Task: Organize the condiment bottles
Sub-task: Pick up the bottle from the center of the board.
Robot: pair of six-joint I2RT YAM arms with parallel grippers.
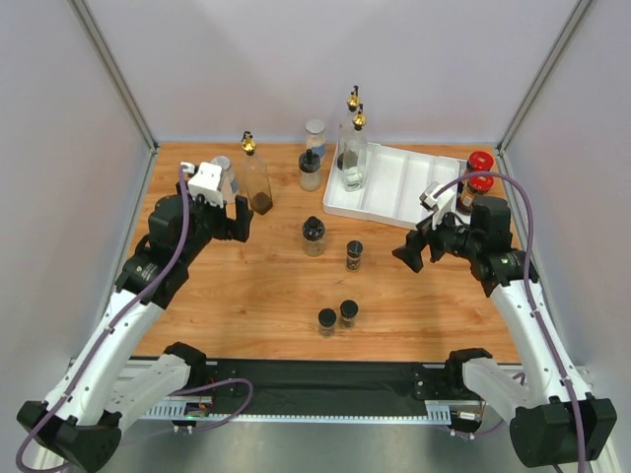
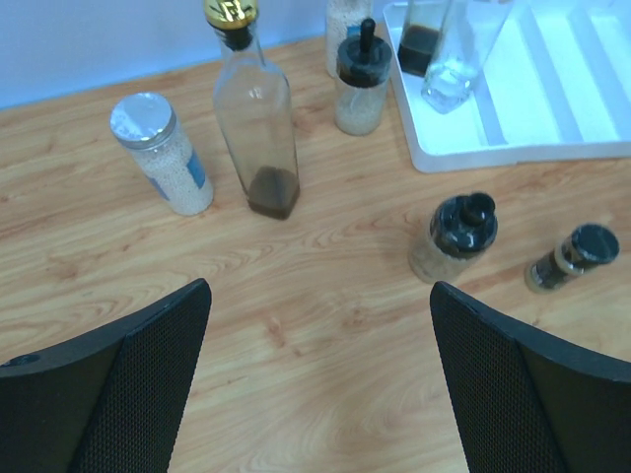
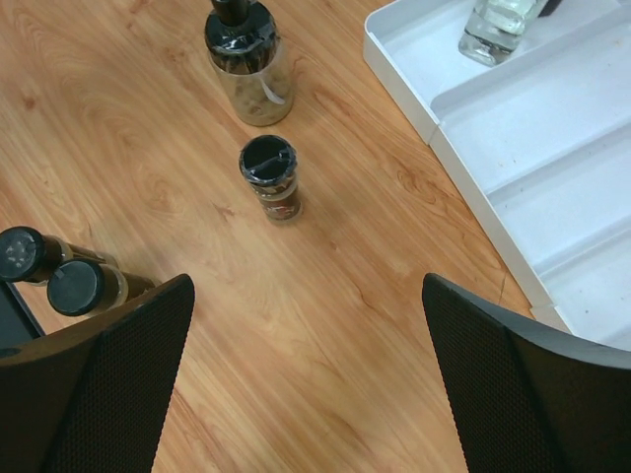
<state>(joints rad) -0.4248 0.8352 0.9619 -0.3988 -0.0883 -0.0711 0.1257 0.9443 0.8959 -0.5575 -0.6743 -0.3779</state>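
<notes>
The tall gold-spouted bottle's black cap (image 1: pixel 247 136) sticks up clear of the silver-lidded jar. My left gripper will move outward and close around that cap.
A tall gold-spouted bottle (image 1: pixel 257 184) (image 2: pixel 256 128) stands back left, beside a silver-lidded jar (image 2: pixel 163 153). Two more tall bottles (image 1: pixel 352 158) stand in the white tray (image 1: pixel 394 197). Two red-lidded jars (image 1: pixel 479 175) sit by the tray's right end. A black-capped jar (image 1: pixel 314 236) (image 3: pixel 246 59) and a small spice jar (image 1: pixel 354 255) (image 3: pixel 271 177) stand mid-table. Two small black-capped jars (image 1: pixel 337 317) (image 3: pixel 59 271) stand nearer the front. My left gripper (image 1: pixel 238 219) (image 2: pixel 317 291) hovers open over bare wood. My right gripper (image 1: pixel 414 251) (image 3: pixel 308 284) is open too, right of the spice jar.
At the back stand another silver-lidded jar (image 1: pixel 315 133) and a black-topped jar (image 1: pixel 310 170) (image 2: pixel 361 84). The tray's right compartments (image 3: pixel 552 148) hold nothing. Grey walls close in the table on three sides.
</notes>
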